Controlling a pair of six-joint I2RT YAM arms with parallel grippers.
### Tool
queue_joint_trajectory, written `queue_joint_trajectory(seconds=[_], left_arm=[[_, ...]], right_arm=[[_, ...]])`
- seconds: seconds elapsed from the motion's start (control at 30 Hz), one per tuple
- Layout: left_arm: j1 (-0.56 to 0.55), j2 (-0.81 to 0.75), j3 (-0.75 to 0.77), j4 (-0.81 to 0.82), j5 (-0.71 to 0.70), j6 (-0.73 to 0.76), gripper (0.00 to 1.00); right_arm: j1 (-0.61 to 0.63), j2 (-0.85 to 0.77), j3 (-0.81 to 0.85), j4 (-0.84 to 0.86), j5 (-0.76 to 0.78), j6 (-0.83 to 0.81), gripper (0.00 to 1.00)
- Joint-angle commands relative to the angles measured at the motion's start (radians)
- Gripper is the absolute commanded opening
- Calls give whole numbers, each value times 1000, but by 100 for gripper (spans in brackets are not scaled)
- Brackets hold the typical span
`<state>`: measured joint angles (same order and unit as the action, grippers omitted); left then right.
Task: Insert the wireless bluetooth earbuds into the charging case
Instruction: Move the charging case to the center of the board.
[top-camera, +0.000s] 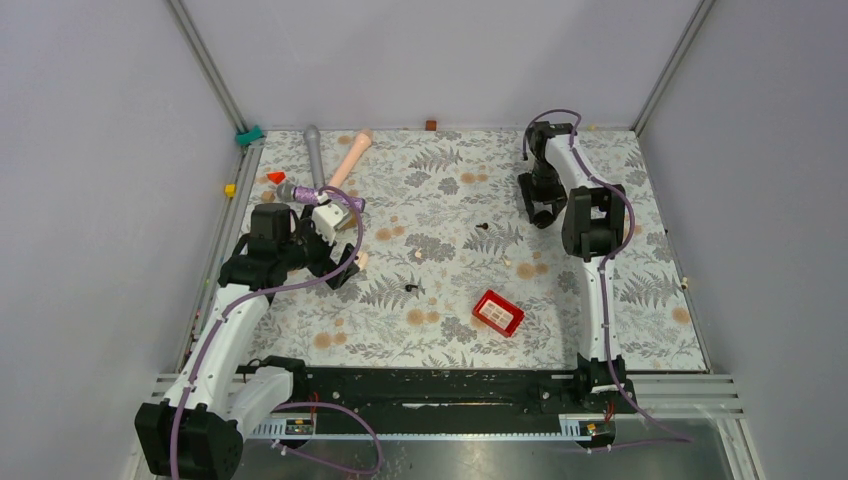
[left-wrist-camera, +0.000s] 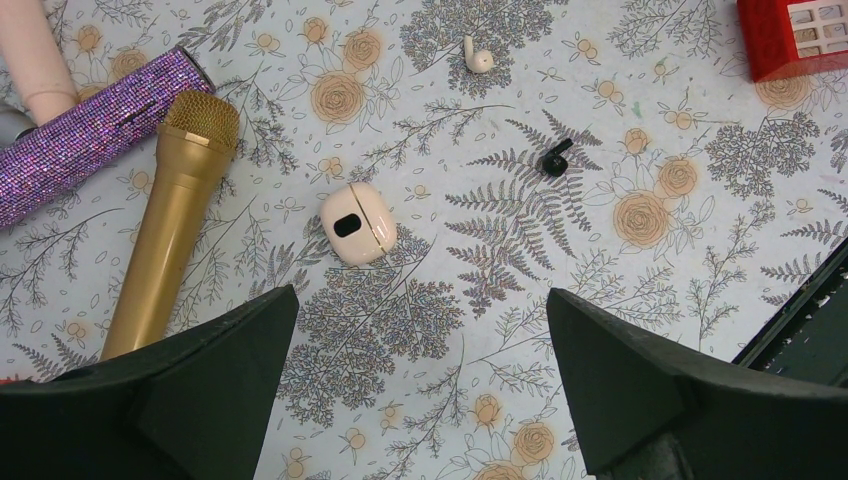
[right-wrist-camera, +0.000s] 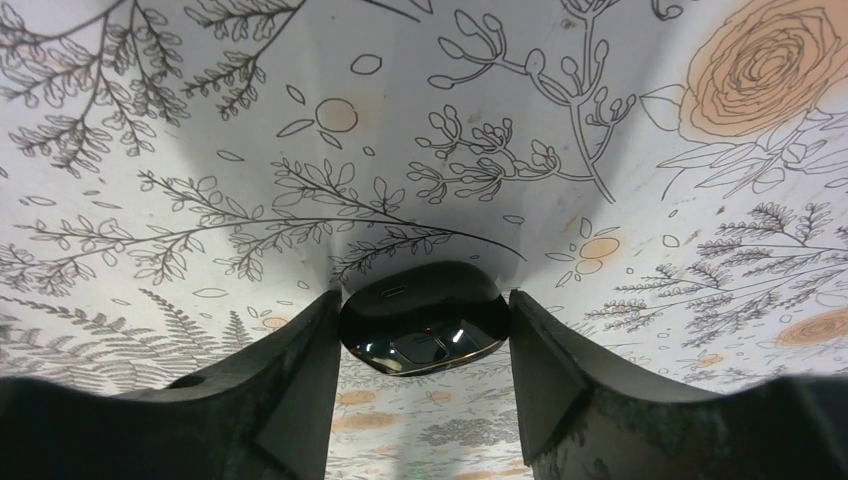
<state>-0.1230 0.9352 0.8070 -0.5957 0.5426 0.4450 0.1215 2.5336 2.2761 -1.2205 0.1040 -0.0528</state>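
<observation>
The earbuds lie left of my right gripper in the top view, so it needs to lift the black case (right-wrist-camera: 425, 318) across to the cloth between them and release it.
A black glossy charging case (right-wrist-camera: 425, 318) sits on the floral cloth at the far right, and my right gripper (right-wrist-camera: 425, 335) (top-camera: 543, 212) is shut on it, one finger against each side. A cream charging case (left-wrist-camera: 357, 222) lies near the left gripper (left-wrist-camera: 422, 300) (top-camera: 338, 268), which hangs open above the cloth just short of it. A whitish earbud (left-wrist-camera: 478, 58) (top-camera: 415, 255) and a black earbud (left-wrist-camera: 555, 158) (top-camera: 411, 288) lie loose mid-table. Another small dark earbud (top-camera: 481, 226) lies further back.
A red box (top-camera: 497, 312) (left-wrist-camera: 795, 35) stands at front centre. A gold microphone (left-wrist-camera: 175, 215), a purple glitter one (left-wrist-camera: 90, 135) and a pink one (top-camera: 350, 155) lie at the back left, near a red cone (top-camera: 275, 177) and a yellow cube (top-camera: 230, 189).
</observation>
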Motion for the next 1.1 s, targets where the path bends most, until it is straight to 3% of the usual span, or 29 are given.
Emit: queue_joint_trajectory(seconds=[0.0,0.37,0.63,0.9,1.07], left_arm=[[4,-23,15,23,18,12,98],[5,-29,16,23,21,12,99],[7,-30,6,37,7,14,99],[11,-25,-6,54,-13,20,99],[15,-31,-9,56,-18,19,98]], right_arm=[[-1,11,-4,-36,23,-47,52],[60,-249,-296,141,37,-155,54],[231,-389,-399,206,8,-186,55],[471,-348,-343,232,-15,-226,56],[555,-278,-278,234,-23,-224,56]])
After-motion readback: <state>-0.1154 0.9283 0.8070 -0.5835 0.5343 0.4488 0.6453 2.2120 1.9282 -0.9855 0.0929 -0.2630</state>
